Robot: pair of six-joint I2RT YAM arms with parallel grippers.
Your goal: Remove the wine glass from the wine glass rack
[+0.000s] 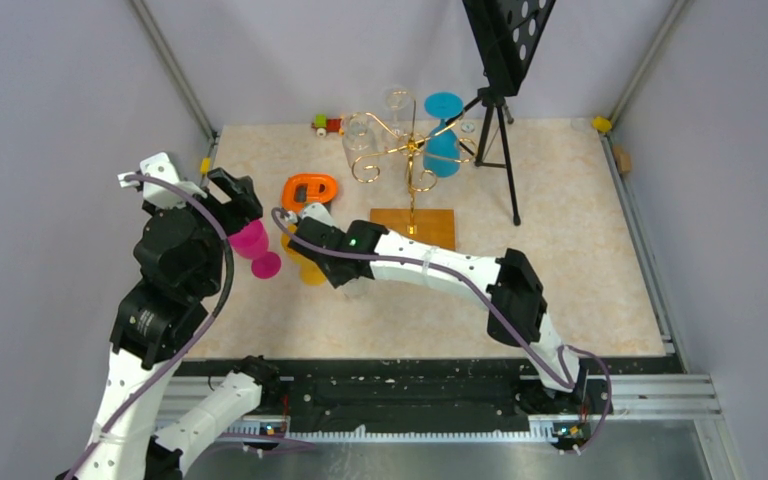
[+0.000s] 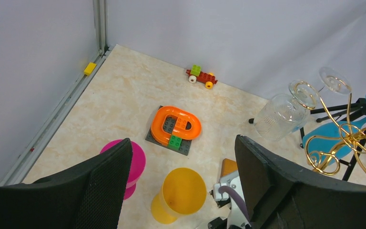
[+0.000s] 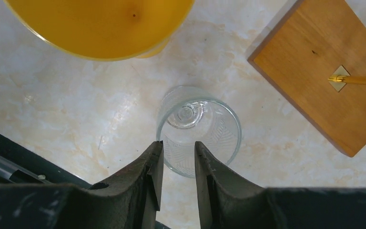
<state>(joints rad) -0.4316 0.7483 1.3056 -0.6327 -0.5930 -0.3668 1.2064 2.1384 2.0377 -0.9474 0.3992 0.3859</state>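
Note:
Next I should bring my left gripper outward and across, turning, to the nearer hanging clear glass's foot (image 1: pixel 359 127) (image 2: pixel 303 94), since that sits outward and to its right in the top view.
The gold wine glass rack (image 1: pixel 410 150) stands on its wooden base (image 1: pixel 413 227) at the back centre. Two clear glasses (image 1: pixel 358 140) and a blue glass (image 1: pixel 443 140) hang on it. It also shows in the left wrist view (image 2: pixel 343 138). A clear wine glass (image 3: pixel 198 131) stands upright on the table beside the base (image 3: pixel 333 71). My right gripper (image 3: pixel 177 145) hovers over its near rim, jaws a narrow gap apart and pinching nothing. My left gripper (image 2: pixel 182 140) is wide open, high over a pink glass (image 2: pixel 136 162) and a yellow glass (image 2: pixel 181 193).
An orange track toy (image 1: pixel 310 190) on a grey plate lies left of the rack. A small brick car (image 1: pixel 328 125) sits at the back wall. A black tripod (image 1: pixel 500 130) stands right of the rack. Enclosure walls close in the left, back and right.

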